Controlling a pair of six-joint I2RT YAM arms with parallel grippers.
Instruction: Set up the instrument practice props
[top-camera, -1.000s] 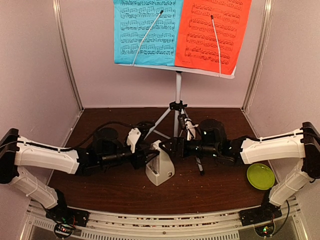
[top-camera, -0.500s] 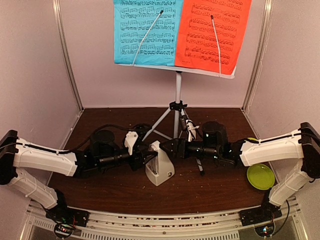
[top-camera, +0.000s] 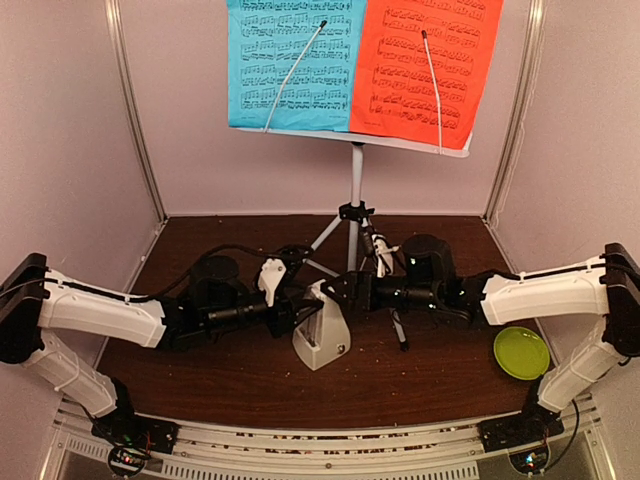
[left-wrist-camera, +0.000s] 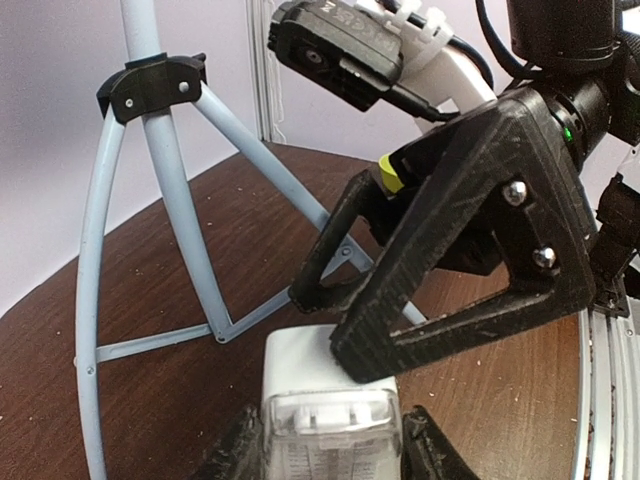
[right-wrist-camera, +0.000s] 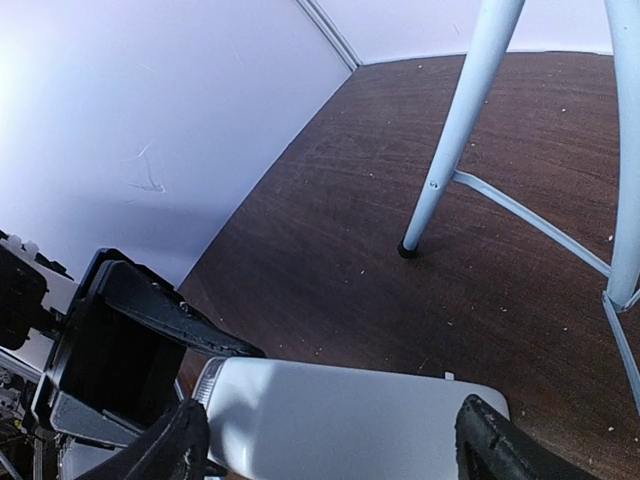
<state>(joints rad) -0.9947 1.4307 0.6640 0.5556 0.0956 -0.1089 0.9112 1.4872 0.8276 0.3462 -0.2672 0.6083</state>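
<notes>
My left gripper should move off the metronome (top-camera: 322, 338) and down to release the clear cover, since bare tabletop lies below and to its left in the top view.
The white metronome (top-camera: 322, 338) stands on the brown table between both arms. My left gripper (top-camera: 303, 318) is shut on the sides of its clear cover; in the left wrist view its fingers (left-wrist-camera: 232, 452) press the cover (left-wrist-camera: 330, 395). My right gripper (top-camera: 338, 297) straddles the upper part with jaws wide, its fingertips (right-wrist-camera: 182, 440) beside the ends of the white body (right-wrist-camera: 340, 410). Behind, the white music-stand desk (top-camera: 415, 144) on tripod legs (top-camera: 354, 190) carries the blue sheet (top-camera: 290, 65) and the red-orange sheet (top-camera: 425, 65).
A yellow-green plate (top-camera: 521, 352) lies at the right by the right arm. The tripod's legs (left-wrist-camera: 185, 250) spread just behind the metronome, one foot (right-wrist-camera: 405, 248) near my right gripper. Pale walls close in the left, right and back.
The left arm has pushed slightly right and forward with the metronome. The right gripper stays around its top, hardly moved.
</notes>
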